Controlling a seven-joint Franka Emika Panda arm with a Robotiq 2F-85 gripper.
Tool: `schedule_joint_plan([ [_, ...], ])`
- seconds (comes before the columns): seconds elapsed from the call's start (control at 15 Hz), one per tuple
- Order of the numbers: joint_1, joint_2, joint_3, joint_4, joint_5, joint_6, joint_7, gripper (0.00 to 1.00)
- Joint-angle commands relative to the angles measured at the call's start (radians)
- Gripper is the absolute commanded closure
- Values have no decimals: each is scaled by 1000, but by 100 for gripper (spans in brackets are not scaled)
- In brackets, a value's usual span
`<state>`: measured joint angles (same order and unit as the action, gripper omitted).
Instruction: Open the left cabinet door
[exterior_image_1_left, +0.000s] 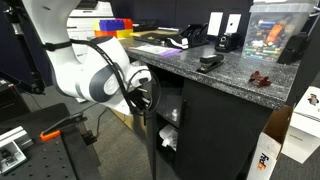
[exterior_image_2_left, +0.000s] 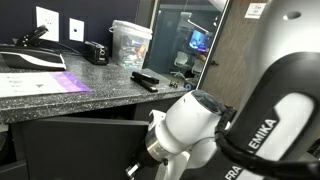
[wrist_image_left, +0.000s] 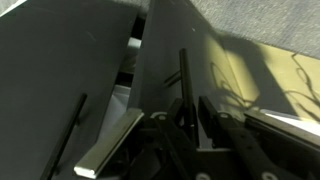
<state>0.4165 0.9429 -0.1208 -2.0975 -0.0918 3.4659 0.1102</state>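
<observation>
I will next pull the slim bar handle (wrist_image_left: 183, 75) farther away from the front of the cabinet and then let go of it, because the door is still only partly open.
The left cabinet door (wrist_image_left: 235, 60) is a matte-black panel that stands ajar. A gap beside it shows the cabinet's inside. Its slim black bar handle (wrist_image_left: 183, 75) runs down between my gripper's (wrist_image_left: 190, 115) two fingers, which are closed round it. In an exterior view the gripper (exterior_image_1_left: 145, 92) is at the swung-out door edge (exterior_image_1_left: 151, 145) under the counter. In an exterior view the arm's white wrist (exterior_image_2_left: 190, 125) hides most of the gripper in front of the black cabinet front (exterior_image_2_left: 70, 150).
The matching black door (wrist_image_left: 60, 70) with its own bar handle (wrist_image_left: 70, 135) is alongside. White items (exterior_image_1_left: 168, 135) lie inside the cabinet. The granite counter (exterior_image_1_left: 235, 70) carries a stapler (exterior_image_1_left: 209, 62) and a clear bin (exterior_image_1_left: 270, 30). Boxes (exterior_image_1_left: 290, 140) stand on the floor.
</observation>
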Motion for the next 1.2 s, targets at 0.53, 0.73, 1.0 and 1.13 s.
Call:
schedule_joint_plan([
  [0.53,-326,-179,388,-222,-11,-33,-39,49],
  [0.73,-373,-231,431,-232,-3,-118,-18,29],
  [1.0,-662,-290,745,-218,21,-440,-54,2],
  [1.13,-800,-305,896,-193,123,-603,-130,0],
])
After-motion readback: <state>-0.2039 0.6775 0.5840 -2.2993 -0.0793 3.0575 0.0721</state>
